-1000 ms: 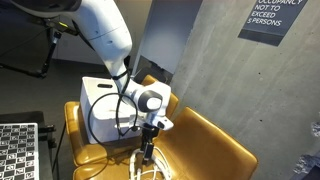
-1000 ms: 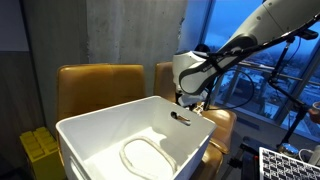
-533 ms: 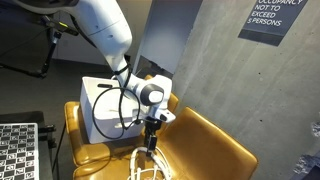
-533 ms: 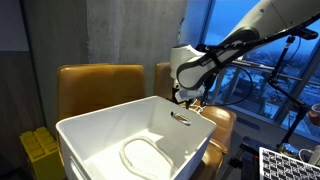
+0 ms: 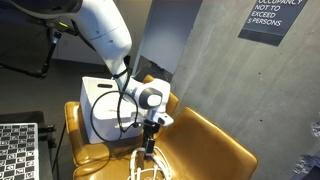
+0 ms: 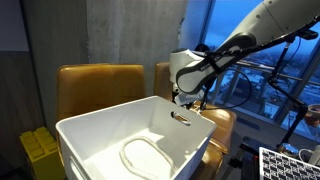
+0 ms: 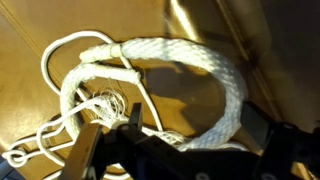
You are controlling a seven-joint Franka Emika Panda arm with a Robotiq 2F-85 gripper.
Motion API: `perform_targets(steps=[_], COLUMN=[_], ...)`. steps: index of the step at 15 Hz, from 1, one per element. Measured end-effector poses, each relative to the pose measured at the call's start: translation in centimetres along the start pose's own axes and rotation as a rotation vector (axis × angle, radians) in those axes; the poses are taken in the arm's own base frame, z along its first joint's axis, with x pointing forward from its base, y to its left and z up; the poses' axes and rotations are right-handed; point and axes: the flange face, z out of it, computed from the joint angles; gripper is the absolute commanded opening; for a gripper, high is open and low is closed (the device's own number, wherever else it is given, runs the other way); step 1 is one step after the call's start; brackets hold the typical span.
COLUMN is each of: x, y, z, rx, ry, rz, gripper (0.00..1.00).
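Note:
The gripper edges toward the right in the wrist view and closes next, since the thick rope's bend (image 7: 228, 118) lies that way between its open fingers.
A thick white rope (image 7: 215, 62) lies in a loose coil with thinner frayed strands on the yellow leather seat (image 7: 60, 25). In the wrist view my gripper (image 7: 185, 140) is open, its two dark fingers set wide on either side of a stretch of the rope, right down at it. In an exterior view the gripper (image 5: 148, 143) points straight down over the rope (image 5: 150, 166) on the yellow chair seat (image 5: 212, 148). In an exterior view the gripper (image 6: 186, 98) is partly hidden behind the white bin's far wall.
A large white bin (image 5: 100, 106) stands on the neighbouring yellow chair, close to the arm; it also shows in an exterior view (image 6: 90, 135), with a pale oval loop (image 6: 143, 157) on its bottom. A checkerboard (image 5: 18, 150) lies nearby. A concrete wall stands behind.
The gripper rose slightly half a second ago and has come back down over the rope. The rope has not visibly moved.

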Motion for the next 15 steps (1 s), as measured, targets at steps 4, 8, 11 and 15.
perform_targets(steps=[4, 8, 11, 15], x=[0.6, 0.7, 0.5, 0.5], y=[-1.1, -2.0, -2.1, -2.1], z=[-0.6, -0.4, 0.0, 0.0], rx=[0.015, 0.02, 0.016, 0.015], ry=[0.021, 0.024, 0.019, 0.016], rz=[-0.001, -0.008, -0.01, -0.009], gripper=[1.0, 1.0, 0.92, 0.52])
